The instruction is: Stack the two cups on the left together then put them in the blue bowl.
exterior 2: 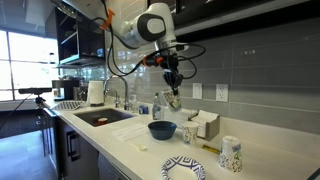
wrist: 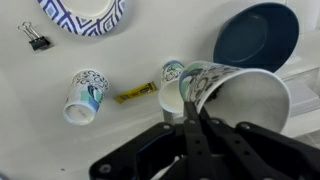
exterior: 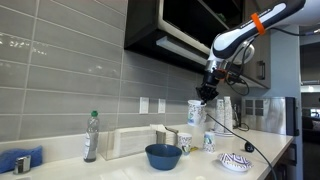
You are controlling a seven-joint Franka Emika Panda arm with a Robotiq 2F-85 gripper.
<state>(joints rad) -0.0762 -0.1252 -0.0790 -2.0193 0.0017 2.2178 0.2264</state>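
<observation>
The held cup still hangs well above the standing cup. My gripper will next move down to set the held cup in the standing cup's opening (exterior 2: 190,124) (wrist: 170,98) and let go of the held cup's rim.
My gripper (exterior: 207,95) is shut on the rim of a white patterned cup (wrist: 240,95) and holds it high above the counter; both exterior views show the cup (exterior 2: 173,100) hanging under the fingers. Another white patterned cup (wrist: 172,85) stands upright on the counter almost straight below, beside the dark blue bowl (wrist: 255,35). In the exterior views this cup (exterior: 185,142) stands next to the bowl (exterior: 163,155), also seen from the sink side (exterior 2: 162,130). The bowl looks empty.
A third similar cup (wrist: 84,95) stands further off, near a shallow white dish with blue pattern (wrist: 85,12). A yellow packet (wrist: 135,93) and a binder clip (wrist: 35,38) lie on the counter. A bottle (exterior: 92,137), a box (exterior 2: 205,124) and a sink (exterior 2: 100,117) are nearby.
</observation>
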